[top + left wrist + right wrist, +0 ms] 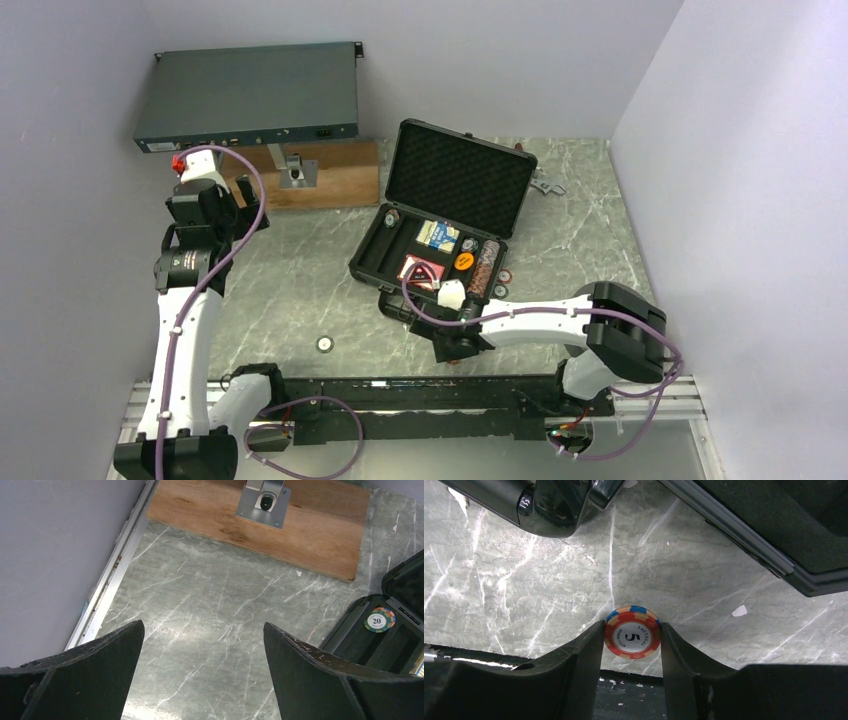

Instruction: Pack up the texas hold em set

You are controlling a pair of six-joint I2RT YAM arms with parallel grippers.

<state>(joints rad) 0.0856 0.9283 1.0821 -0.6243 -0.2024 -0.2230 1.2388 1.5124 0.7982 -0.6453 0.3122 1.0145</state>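
I need to raise my right gripper outward next to the slot by the orange disc's near edge [456, 277], clearing the case's side. Then I will lower the red chip and release it.
The black case [372, 258] lies open mid-table, its foam-lined lid [460, 175] upright. Inside are a blue card deck [437, 235], a red deck [421, 270], an orange disc [463, 261] and a row of chips [484, 268]. My right gripper [632, 626] hangs low over the table in front of the case, fingers pressed on both edges of a red poker chip [632, 638] marked 5. One loose chip [325, 344] lies on the table further left. My left gripper [203, 630] hovers open and holds nothing; a chip marked 20 [379, 620] sits in the case to its right.
A grey-blue rack box [250, 95] leans at the back left above a wooden board [320, 175] carrying a metal bracket [264, 502]. Two chips [503, 283] lie by the case's right front corner. The case handle [549, 505] is just beyond my right fingers.
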